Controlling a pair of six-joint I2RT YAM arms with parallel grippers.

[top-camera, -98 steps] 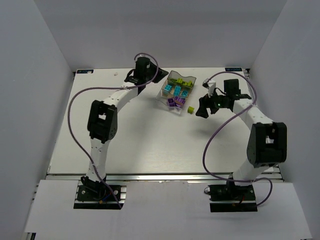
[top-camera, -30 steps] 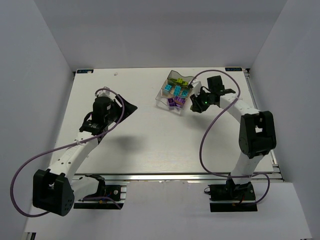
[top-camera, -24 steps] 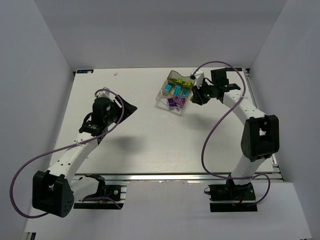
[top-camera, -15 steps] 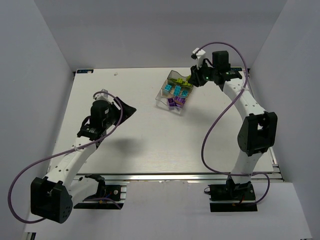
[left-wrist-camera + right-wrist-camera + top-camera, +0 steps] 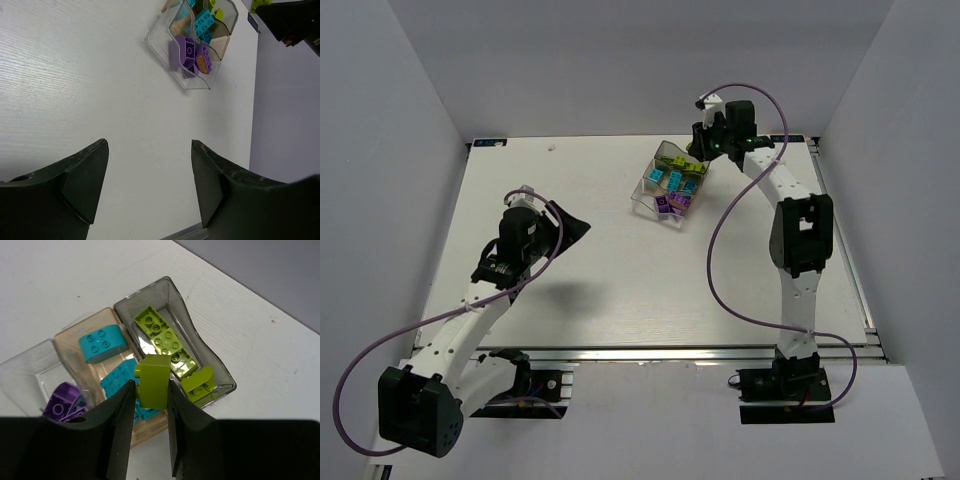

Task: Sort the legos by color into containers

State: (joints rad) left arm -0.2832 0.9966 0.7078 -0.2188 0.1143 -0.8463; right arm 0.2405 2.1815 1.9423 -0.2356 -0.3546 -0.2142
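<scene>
The lime green lego (image 5: 154, 380) goes down next with my right gripper for release over the tray's smoky grey part below, which holds the other lime legos.
The containers are one clear three-part tray (image 5: 640, 196) at the table's far middle. My right gripper (image 5: 704, 148) hangs over its smoky grey end, shut on a lime green lego (image 5: 154, 380) held above the tray (image 5: 30, 372). Below it, the grey part holds lime legos (image 5: 165, 340), the tan middle part cyan ones (image 5: 102, 342), and the clear part purple ones (image 5: 62, 402). My left gripper (image 5: 578, 225) hovers open over bare table left of the tray, nothing between its fingers (image 5: 85, 175). From the left wrist, the tray (image 5: 152, 42) lies far ahead with purple legos (image 5: 185, 50) nearest.
The right arm stretches up the table's right side, and its purple cable (image 5: 718, 270) loops over the middle right. The left arm's cable (image 5: 360, 360) hangs off the near left. White walls close in the table at the back and on both sides.
The right gripper picked the lime lego off the table beside the tray and carried it back over the grey end. The left arm pulled away from the far side toward the near left.
</scene>
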